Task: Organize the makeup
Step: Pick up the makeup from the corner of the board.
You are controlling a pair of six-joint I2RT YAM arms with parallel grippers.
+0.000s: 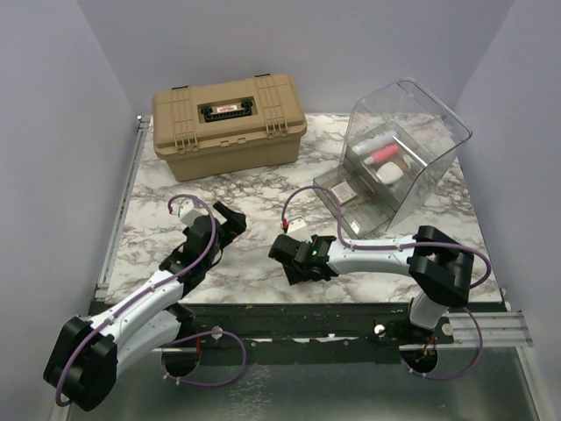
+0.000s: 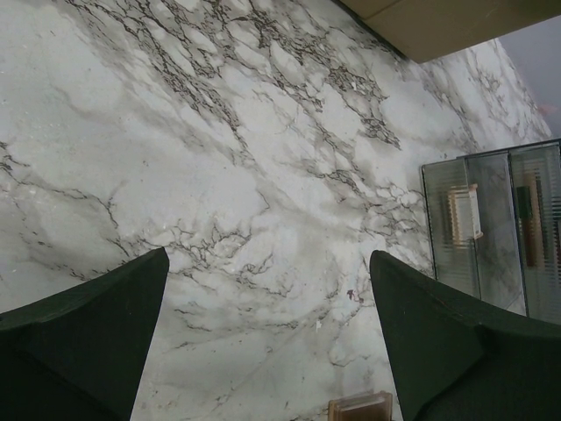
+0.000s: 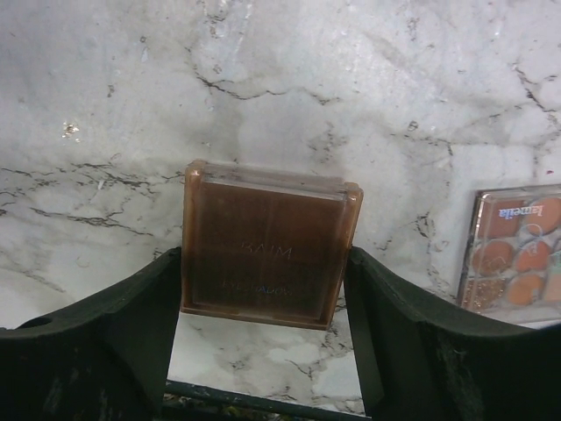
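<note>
The drawer's near end [image 1: 365,213] is empty, so my right gripper will go up, outward and to the right in the top view, then go down and let go inside it.
A small square brown eyeshadow palette [image 3: 263,241] is held just above the marble table [image 3: 105,105]. My right gripper [image 3: 263,256] stands over it with one finger against each side, shut on it. In the top view this gripper [image 1: 294,263] is low near the table's front edge and hides the palette. A second palette [image 3: 513,250] with several orange-pink pans lies just to the right. My left gripper [image 2: 267,294] hangs open above bare marble, holding nothing, and sits left of centre in the top view [image 1: 230,219]. The edge of a brown palette [image 2: 361,406] shows below it.
A clear plastic bin [image 1: 412,132] leans at the back right, with a pink tube [image 1: 383,156], a white piece [image 1: 392,175] and a palette [image 1: 344,189] in its drawer. A closed tan hard case [image 1: 230,123] stands at the back left.
</note>
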